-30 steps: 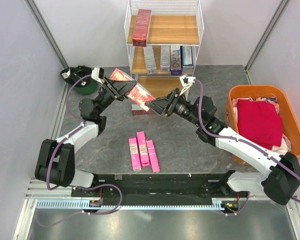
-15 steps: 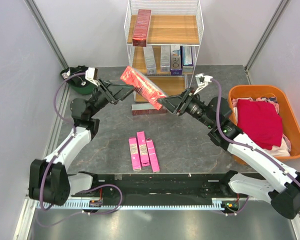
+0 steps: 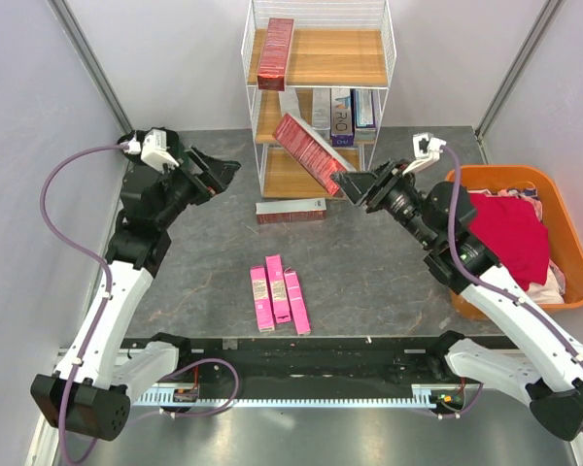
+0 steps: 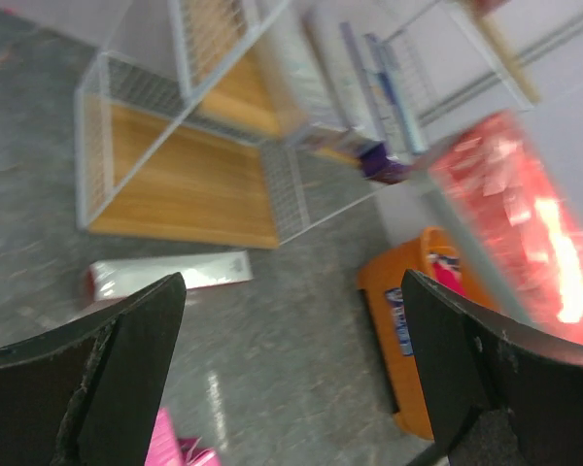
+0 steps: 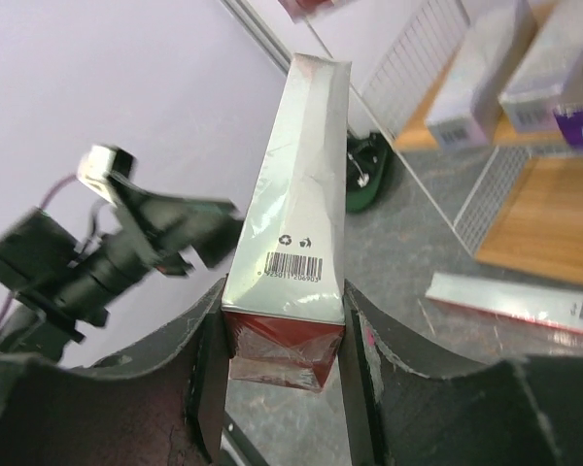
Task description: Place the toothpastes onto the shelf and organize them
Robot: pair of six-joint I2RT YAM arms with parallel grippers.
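My right gripper rises and moves outward next to release its toothpaste box on the shelf's top board, on bare wood, as a matching dark red toothpaste box sits beside that space.
My right gripper (image 3: pixel 355 186) is shut on the lower end of a dark red toothpaste box (image 3: pixel 309 152) (image 5: pixel 293 223). The box slants up and left in front of the shelf (image 3: pixel 345 58), level with its middle board. My left gripper (image 3: pixel 222 173) (image 4: pixel 291 374) stands open and empty, to the left of the shelf. A second dark red box (image 3: pixel 290 211) (image 4: pixel 170 275) lies flat on the table before the shelf, and a third (image 3: pixel 275 53) stands on the top board. Silver, blue and purple boxes (image 3: pixel 330 112) stand on the middle board. Three pink boxes (image 3: pixel 277 296) lie near the table's front.
An orange tub (image 3: pixel 496 173) (image 4: pixel 408 320) holding a red cloth (image 3: pixel 510 233) stands at the right, beside my right arm. A green object (image 5: pixel 364 180) sits by the left wall. Grey walls close both sides.
My left gripper let go of the dark red box, opened wide and drew back to the left. My right gripper carried the box right and back towards the shelf.
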